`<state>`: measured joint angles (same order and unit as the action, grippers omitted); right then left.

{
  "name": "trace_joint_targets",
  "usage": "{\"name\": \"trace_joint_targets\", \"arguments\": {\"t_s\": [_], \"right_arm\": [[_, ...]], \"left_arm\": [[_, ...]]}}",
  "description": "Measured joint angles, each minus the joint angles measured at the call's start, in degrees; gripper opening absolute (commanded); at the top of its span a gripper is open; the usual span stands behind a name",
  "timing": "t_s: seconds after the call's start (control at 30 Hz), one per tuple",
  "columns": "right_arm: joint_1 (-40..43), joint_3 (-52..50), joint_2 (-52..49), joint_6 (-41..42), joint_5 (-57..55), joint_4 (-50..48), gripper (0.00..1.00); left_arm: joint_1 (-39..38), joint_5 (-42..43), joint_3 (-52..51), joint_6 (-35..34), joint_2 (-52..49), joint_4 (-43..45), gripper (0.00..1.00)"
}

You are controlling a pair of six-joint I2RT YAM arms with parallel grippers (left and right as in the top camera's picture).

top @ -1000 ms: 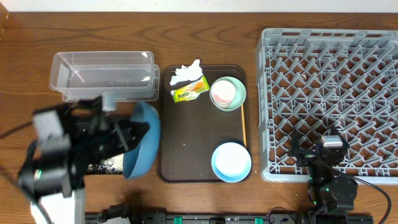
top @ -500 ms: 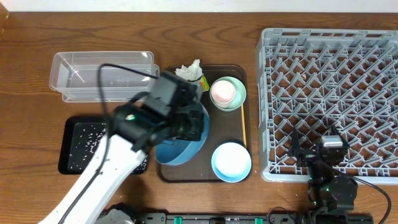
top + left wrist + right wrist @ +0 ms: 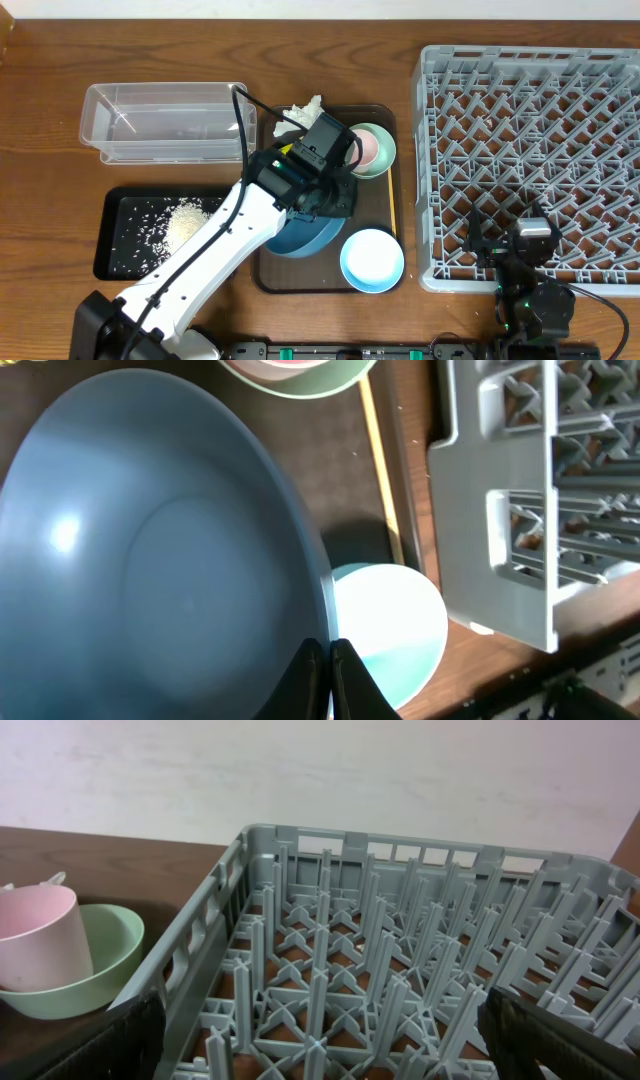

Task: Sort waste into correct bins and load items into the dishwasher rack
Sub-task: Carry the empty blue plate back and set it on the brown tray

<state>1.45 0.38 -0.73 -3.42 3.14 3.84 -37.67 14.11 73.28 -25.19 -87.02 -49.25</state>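
I should next lower the large dark-blue dish in my left gripper beside the light-blue bowl and then let it go.
My left gripper is shut on the rim of the large dark-blue dish, held over the brown serving tray; the wrist view shows the jaws pinching the dish. The rice lies in the black tray. The clear tub stands behind it. The tissue shows at the tray's back; the wrapper is mostly hidden by my arm. The pink cup sits in the pale-green bowl. The light-blue bowl and wooden stick are nearby. My right gripper is open over the rack.
The brown serving tray lies between the bins and the rack. In the right wrist view the rack's pegs fill the front, with the cup and green bowl to the left. The left arm crosses the black tray's right end.
My left arm has swung right with the dark-blue dish, from over the black tray to over the brown tray. The rice now lies in the black tray. The right arm has not moved.
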Motion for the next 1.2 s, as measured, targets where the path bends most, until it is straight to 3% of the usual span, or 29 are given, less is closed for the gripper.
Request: {"name": "trace_joint_targets", "arguments": {"t_s": [0.5,0.63,0.77,1.0,1.2], "right_arm": [[0.00,0.00,0.00,0.00,0.00,0.02,0.99],[0.00,0.00,0.00,0.00,0.00,0.00,0.99],[0.00,0.00,0.00,0.00,0.00,0.00,0.99],[0.00,0.00,0.00,0.00,-0.02,0.00,0.99],[0.00,0.00,0.00,0.00,0.00,0.00,0.99]], "left_arm": [[-0.31,-6.12,-1.31,-0.31,-4.44,4.22,0.07],[-0.44,-6.23,-1.42,-0.70,-4.76,2.43,0.17],[-0.42,-6.47,-1.46,-2.91,-4.76,-0.96,0.35],[-0.42,-3.82,-1.46,-4.81,-4.76,-2.19,0.38],[-0.44,4.90,-1.27,-1.57,-3.85,-2.62,0.55]]}}
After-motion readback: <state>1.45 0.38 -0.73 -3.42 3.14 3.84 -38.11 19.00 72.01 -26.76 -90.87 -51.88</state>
